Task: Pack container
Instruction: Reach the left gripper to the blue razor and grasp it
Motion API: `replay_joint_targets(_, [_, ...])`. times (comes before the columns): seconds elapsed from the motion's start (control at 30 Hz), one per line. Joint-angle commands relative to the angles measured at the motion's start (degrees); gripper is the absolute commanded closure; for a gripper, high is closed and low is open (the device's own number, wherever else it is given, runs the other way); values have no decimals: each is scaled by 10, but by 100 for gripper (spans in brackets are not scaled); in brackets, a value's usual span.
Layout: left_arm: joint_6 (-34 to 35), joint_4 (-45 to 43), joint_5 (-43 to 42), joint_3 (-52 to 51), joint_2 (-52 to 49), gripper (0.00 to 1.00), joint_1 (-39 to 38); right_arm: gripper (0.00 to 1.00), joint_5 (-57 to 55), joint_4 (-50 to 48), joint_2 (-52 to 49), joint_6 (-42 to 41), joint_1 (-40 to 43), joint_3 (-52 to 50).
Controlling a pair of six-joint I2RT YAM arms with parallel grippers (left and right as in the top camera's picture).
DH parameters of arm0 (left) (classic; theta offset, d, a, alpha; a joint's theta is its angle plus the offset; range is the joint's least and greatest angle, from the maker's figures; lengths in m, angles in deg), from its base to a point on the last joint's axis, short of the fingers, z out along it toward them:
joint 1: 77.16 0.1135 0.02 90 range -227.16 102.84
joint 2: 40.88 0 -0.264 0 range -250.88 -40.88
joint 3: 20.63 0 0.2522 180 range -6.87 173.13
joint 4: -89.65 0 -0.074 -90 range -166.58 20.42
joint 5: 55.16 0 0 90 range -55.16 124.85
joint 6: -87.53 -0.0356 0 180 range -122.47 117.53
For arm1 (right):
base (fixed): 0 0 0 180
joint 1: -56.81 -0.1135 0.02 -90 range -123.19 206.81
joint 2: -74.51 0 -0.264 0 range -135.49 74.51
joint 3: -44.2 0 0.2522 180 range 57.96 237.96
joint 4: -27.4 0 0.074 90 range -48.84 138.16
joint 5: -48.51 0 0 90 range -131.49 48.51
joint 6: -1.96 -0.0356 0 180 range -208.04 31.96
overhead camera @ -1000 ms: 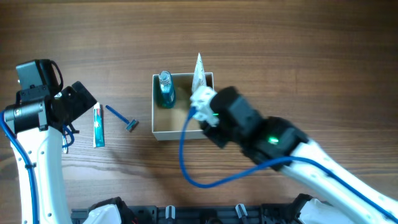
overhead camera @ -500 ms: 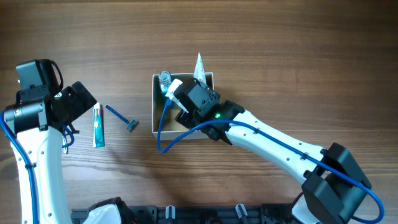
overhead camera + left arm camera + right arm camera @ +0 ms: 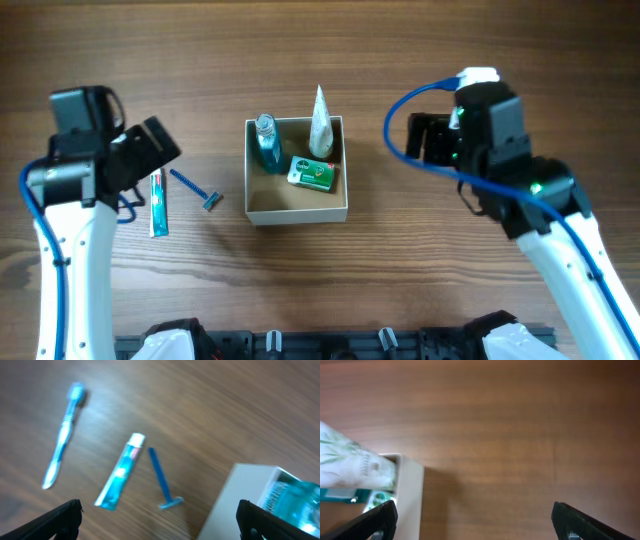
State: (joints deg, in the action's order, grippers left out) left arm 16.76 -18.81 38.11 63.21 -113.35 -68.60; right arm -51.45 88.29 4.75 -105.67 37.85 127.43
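My left gripper will next move toward the container and down, so that it can close across the handle of the razor (image 3: 197, 189) near the razor's head.
The container (image 3: 288, 203), a square box with white walls and a tan floor, sits mid-table. Inside it are a blue bottle (image 3: 266, 143), a white tube (image 3: 320, 122) and a green soap box (image 3: 313, 172). My right gripper (image 3: 422, 140) hovers open and empty to the right of the box. In the right wrist view the box wall (image 3: 410, 495) and the tube (image 3: 350, 462) lie at the left, and the gripper (image 3: 475, 520) is over bare wood. My left gripper (image 3: 155, 152) is open and empty, above the toothpaste (image 3: 158, 202) and the razor (image 3: 197, 189).
In the left wrist view a blue toothbrush (image 3: 62, 435), the toothpaste (image 3: 120, 479) and the razor (image 3: 162, 482) lie on the wood left of the container's white wall (image 3: 240, 500). My left gripper (image 3: 160, 520) spreads wide below them.
My right gripper has opened, left the green soap box in the container and drawn back up and to the right. The left arm shifted slightly right.
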Motion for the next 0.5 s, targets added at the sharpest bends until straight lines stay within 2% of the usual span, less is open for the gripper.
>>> replay_joint_targets(0.0, [78,-1,-22,10,-59,0,-65,0,98,17,-54,-14,67,-15])
replay_joint_targets(0.07, [165,22,-22,7,-127,0,-72,0,103,23,-95,-3,76,-15])
replay_joint_targets(0.17, [207,38,-27,6,-206,0,-72,0,103,30,-141,-4,76,-15])
replay_joint_targets(0.47, [200,-33,-52,-10,-335,0,-72,0,102,28,-167,-3,76,-15])
